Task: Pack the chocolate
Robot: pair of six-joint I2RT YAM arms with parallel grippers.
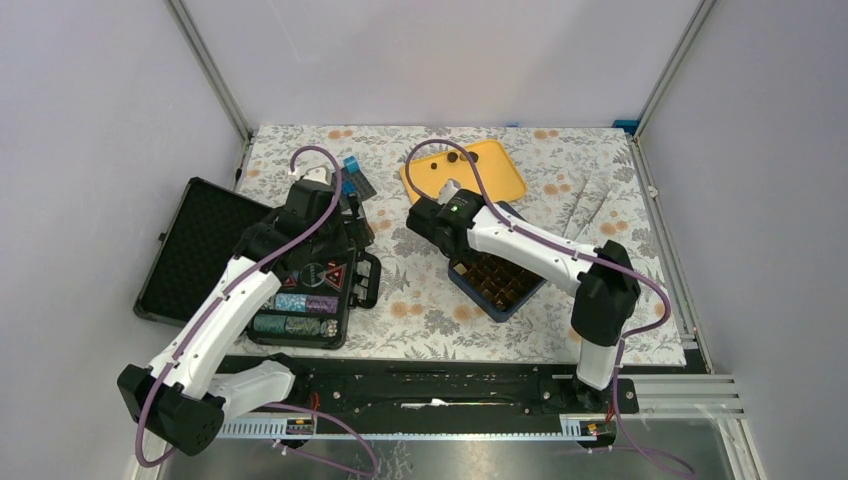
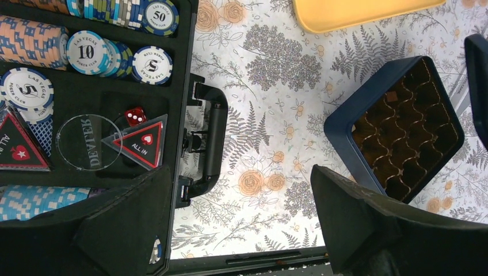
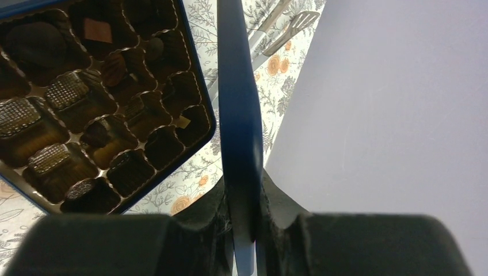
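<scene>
My right gripper will first move back and toward the poker case, to get the lid over the insert and release it.
A dark blue chocolate box (image 1: 495, 285) stands open on the floral cloth; it also shows in the left wrist view (image 2: 345, 129). Its brown insert holds a few pieces (image 3: 63, 92), with most cells empty. A few dark chocolate pieces (image 1: 452, 157) lie on the yellow tray (image 1: 490, 175). My right gripper (image 3: 244, 230) is shut on the edge of the box's blue lid (image 3: 239, 103) and holds it upright beside the box. My left gripper (image 2: 241, 230) is open and empty, above the cloth between the poker case and the box.
An open black poker case (image 1: 310, 290) with striped chips (image 2: 86, 52), dice and plaques lies on the left, its handle (image 2: 213, 144) toward the box. Utensils (image 1: 590, 200) lie at the right. Grey walls close in the table.
</scene>
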